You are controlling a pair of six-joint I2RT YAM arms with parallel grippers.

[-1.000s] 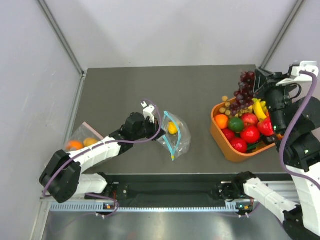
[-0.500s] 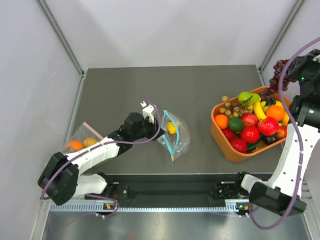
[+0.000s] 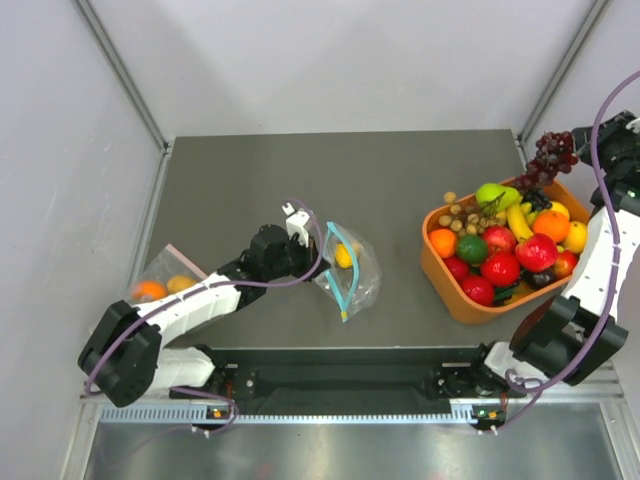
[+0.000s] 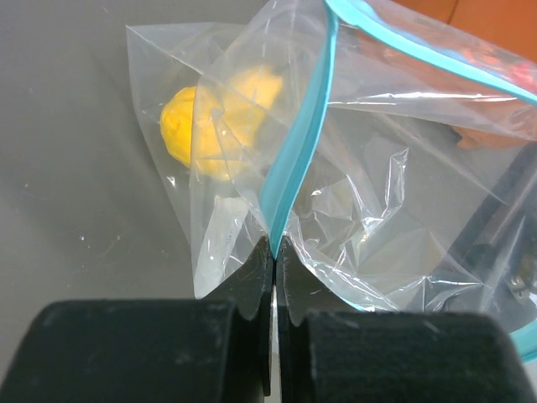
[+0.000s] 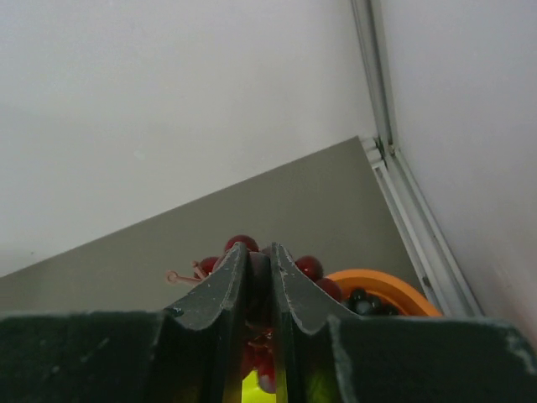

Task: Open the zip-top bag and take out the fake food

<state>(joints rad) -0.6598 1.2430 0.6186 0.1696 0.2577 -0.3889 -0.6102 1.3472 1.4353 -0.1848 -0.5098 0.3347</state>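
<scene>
The grapes still hang above the far corner of the tray, so my right gripper needs to move down and back next toward the banana [image 3: 518, 214] beside the lime-green fruit to release them.
The zip-top bag [image 3: 350, 272] lies at the table's middle, mouth open, with its teal strip [image 4: 306, 126] raised. A yellow lemon [image 3: 344, 256] sits inside it, also seen in the left wrist view [image 4: 210, 126]. My left gripper [image 3: 306, 246] is shut on the teal strip [image 4: 274, 248] at the bag's left edge. My right gripper [image 3: 588, 150] is shut on the dark purple grape bunch [image 3: 550, 157], holding it in the air above the tray's far right corner; the grapes [image 5: 242, 246] show between its jaws [image 5: 258, 256].
An orange tray [image 3: 438, 272] at the right holds several fruits, among them a red apple [image 3: 537, 252] and a lime-green fruit [image 3: 492, 193]. A second clear bag with a pinkish edge [image 3: 165, 280] holding orange fruits lies at the table's left edge.
My right gripper has swung with the grape bunch from above the tray's back toward the far right corner. The left gripper and the bag have not moved.
</scene>
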